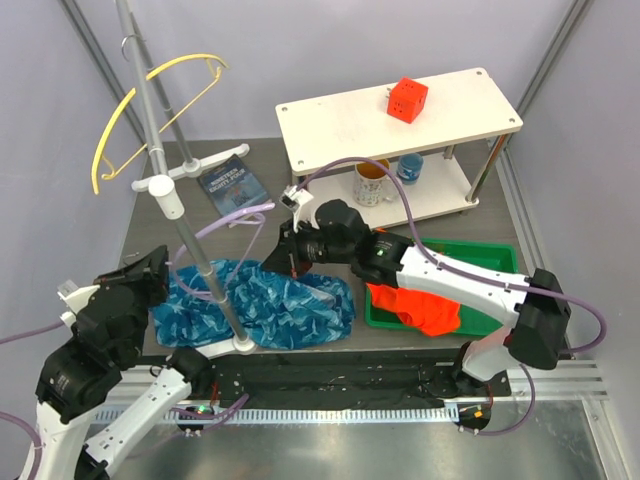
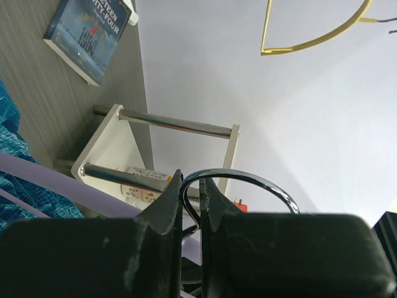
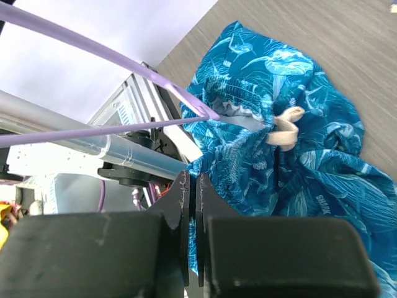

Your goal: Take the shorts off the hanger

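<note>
Next, my right gripper lifts, carries the shorts over the green tray point(image 1: 480, 255) and releases them there, since the tray lies to the gripper's right in the top view.
The blue-teal shorts point(image 1: 262, 308) lie spread on the table by the rack's foot. In the right wrist view the blue-teal shorts point(image 3: 291, 155) carry a beige drawstring point(image 3: 282, 127) on the waistband. My right gripper point(image 3: 193, 181) is shut on this cloth; from above the right gripper point(image 1: 290, 255) sits over the shorts' far edge. My left gripper point(image 2: 192, 181) is shut on a silver wire hanger hook point(image 2: 248, 179); from above the left gripper point(image 1: 160, 268) is at the shorts' left end. The orange shorts point(image 1: 425, 305) lie in the green tray point(image 1: 480, 255).
A rack pole point(image 1: 170, 170) rises from a white foot point(image 1: 243, 345), with a bare yellow hanger point(image 1: 150, 95) near its top. A book point(image 1: 228, 180) lies behind. The white shelf point(image 1: 400, 125) holds a red cube point(image 1: 408, 100) and a mug point(image 1: 372, 183).
</note>
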Available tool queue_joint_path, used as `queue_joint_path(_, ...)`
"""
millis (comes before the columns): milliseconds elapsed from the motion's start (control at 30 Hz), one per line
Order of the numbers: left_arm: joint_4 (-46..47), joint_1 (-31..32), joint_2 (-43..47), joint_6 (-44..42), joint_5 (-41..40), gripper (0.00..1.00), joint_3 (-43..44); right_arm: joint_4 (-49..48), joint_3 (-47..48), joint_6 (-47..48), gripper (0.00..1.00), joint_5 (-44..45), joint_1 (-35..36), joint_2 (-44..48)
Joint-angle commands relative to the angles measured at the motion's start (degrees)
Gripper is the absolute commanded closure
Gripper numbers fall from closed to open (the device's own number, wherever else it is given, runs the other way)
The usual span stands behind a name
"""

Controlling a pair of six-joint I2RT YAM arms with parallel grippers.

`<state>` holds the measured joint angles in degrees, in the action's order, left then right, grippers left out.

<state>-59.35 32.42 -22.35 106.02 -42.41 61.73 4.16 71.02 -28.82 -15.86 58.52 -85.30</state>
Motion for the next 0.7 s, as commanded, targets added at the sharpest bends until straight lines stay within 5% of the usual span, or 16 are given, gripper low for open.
queue_joint_path(0,3.6,-0.3,1.6,-4.0,-5.2,1.00,3.3,3.7,4.1,3.4,0.99,9.8,-0.8,7.7)
queue_joint_path(267,4.2,-0.3,2.7,-22.7,-9.2,0.99,7.9,11.1,5.9,15.4,0.99,28.4,-5.2,27.1)
queue_joint_path(433,8.2,-0.3,1.8,-33.6,-8.1,1.00,8.1,21.7,17.1,23.9,0.99,44.0,-5.3,27.7)
queue_joint_path(667,6.6,-0.3,-6.2,-45.3,-5.1,1.00,14.5,21.5,37.9,37.8,0.99,60.1,-5.2,25.2)
